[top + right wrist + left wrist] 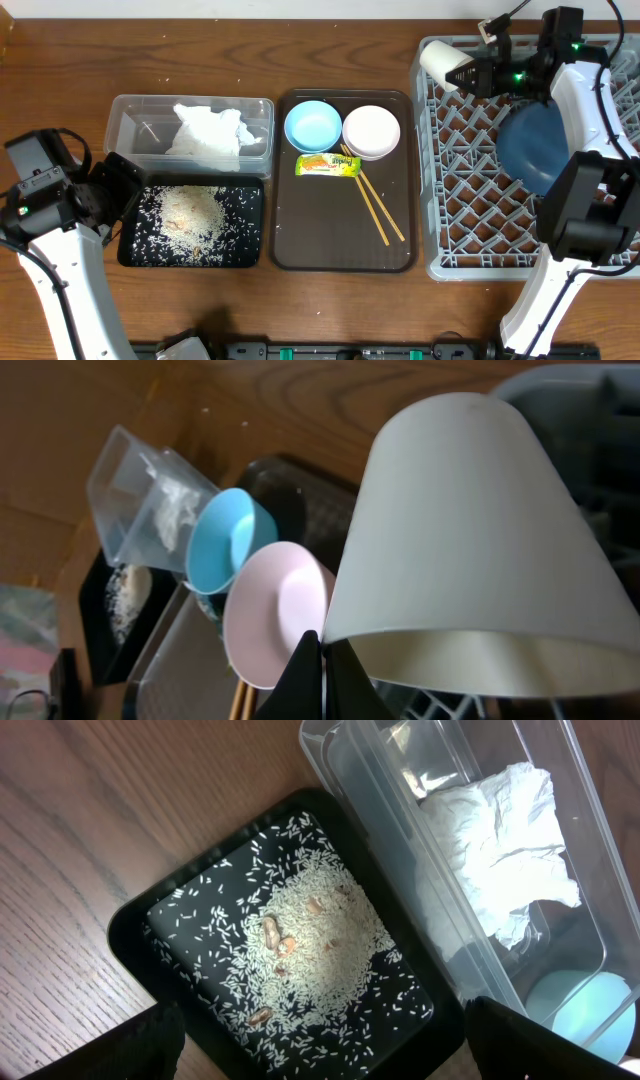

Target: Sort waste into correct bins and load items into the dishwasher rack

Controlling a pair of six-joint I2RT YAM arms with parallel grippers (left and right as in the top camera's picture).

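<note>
The sideways cream cup hangs above the rack's far corner, held only by its rim at the tips of my right gripper's fingers, so it will slip out and fall toward the pink bowl on the tray before the gripper opens.
My right gripper (322, 658) is shut on the rim of the cream cup (470, 530), which it holds on its side above the far left corner of the grey dishwasher rack (470, 200). In the overhead view the cup (445, 62) points left. A dark-blue plate (535, 145) lies flat in the rack. My left gripper (320, 1060) is open over the black tray (135, 925) of loose rice (315, 945). The crumpled napkin (210, 135) lies in the clear tub (130, 110). The light-blue bowl (312, 125), pink bowl (371, 131), snack wrapper (327, 165) and chopsticks (378, 208) lie on the brown serving tray.
The brown serving tray (330, 245) sits between the two bins and the rack. Small brown bits (272, 932) are mixed into the rice. Wooden table surface shows in front of and behind the trays.
</note>
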